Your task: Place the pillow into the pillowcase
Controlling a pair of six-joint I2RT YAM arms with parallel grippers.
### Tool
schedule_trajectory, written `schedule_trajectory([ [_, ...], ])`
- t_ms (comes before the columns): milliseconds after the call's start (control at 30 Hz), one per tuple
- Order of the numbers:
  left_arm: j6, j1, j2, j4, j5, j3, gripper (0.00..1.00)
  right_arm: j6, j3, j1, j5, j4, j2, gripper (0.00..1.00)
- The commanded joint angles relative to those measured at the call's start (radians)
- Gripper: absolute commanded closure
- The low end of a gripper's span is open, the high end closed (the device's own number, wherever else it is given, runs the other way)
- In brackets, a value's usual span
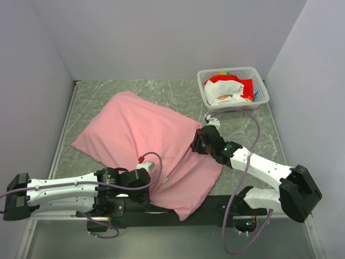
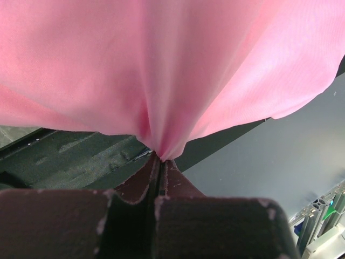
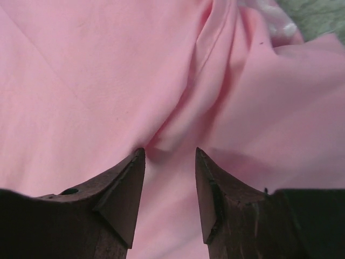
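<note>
My right gripper stays low over the pillowcase [image 1: 140, 129] and next brings its open fingers together onto the raised fold of pink fabric [image 1: 192, 152], which already lies between them.
The pink pillowcase [image 1: 140, 129] lies spread across the table, puffed up at the far left; the near right part is flat. The pillow is almost wholly hidden inside it; only a small whitish quilted patch [image 3: 269, 19] peeks past the pink folds in the right wrist view. My left gripper [image 1: 153, 186] is shut on a pinch of the pillowcase [image 2: 161, 65] at its near edge, and the fabric fans out from the fingertips [image 2: 161, 158]. My right gripper [image 1: 197, 141] is open, with its fingertips resting on the pillowcase [image 3: 97, 70] at its right side, a fold between them [image 3: 170, 154].
A white basket [image 1: 232, 70] with red and white cloth stands at the far right corner. The green marbled table [image 1: 161, 91] is walled on the left, back and right. The near corner of the pillowcase hangs over the black front edge [image 1: 215, 202].
</note>
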Motion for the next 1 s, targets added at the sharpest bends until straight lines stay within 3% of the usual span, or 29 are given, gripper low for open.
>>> schedule_trajectory([
  [0, 0.001, -0.009, 0.005, 0.015, 0.011, 0.035, 0.99, 0.019, 0.05, 0.002, -0.028, 0.088, 0.07, 0.5],
  [167, 0.004, -0.012, 0.013, 0.01, 0.01, 0.039, 0.99, 0.028, 0.048, -0.001, -0.01, 0.114, 0.112, 0.54],
  [233, 0.005, -0.012, 0.016, 0.008, 0.014, 0.043, 0.99, 0.026, 0.048, -0.006, 0.007, 0.098, 0.094, 0.69],
  [267, 0.008, -0.013, 0.017, 0.01, 0.016, 0.044, 0.99, 0.023, 0.045, -0.009, 0.023, 0.066, 0.078, 0.86],
  [333, 0.014, -0.012, 0.022, 0.018, 0.027, 0.044, 0.99, 0.017, 0.027, -0.016, 0.053, 0.025, -0.004, 1.0],
  [533, 0.057, -0.03, 0.079, 0.064, 0.062, 0.078, 0.99, -0.026, 0.039, -0.085, 0.071, -0.101, -0.227, 1.0],
  [600, 0.079, -0.049, 0.1, 0.068, 0.041, 0.124, 0.99, -0.064, 0.08, -0.114, 0.025, -0.09, -0.215, 1.0],
  [800, -0.008, -0.053, 0.029, -0.048, -0.12, 0.162, 0.99, -0.161, 0.428, -0.136, -0.145, -0.096, 0.119, 1.0],
  [833, -0.051, -0.055, 0.008, -0.056, -0.127, 0.153, 0.99, -0.165, 0.523, -0.135, -0.166, -0.11, 0.223, 1.0],
  [967, -0.174, -0.055, -0.077, -0.068, -0.093, 0.067, 0.99, -0.179, 0.648, -0.133, -0.208, -0.104, 0.394, 1.0],
])
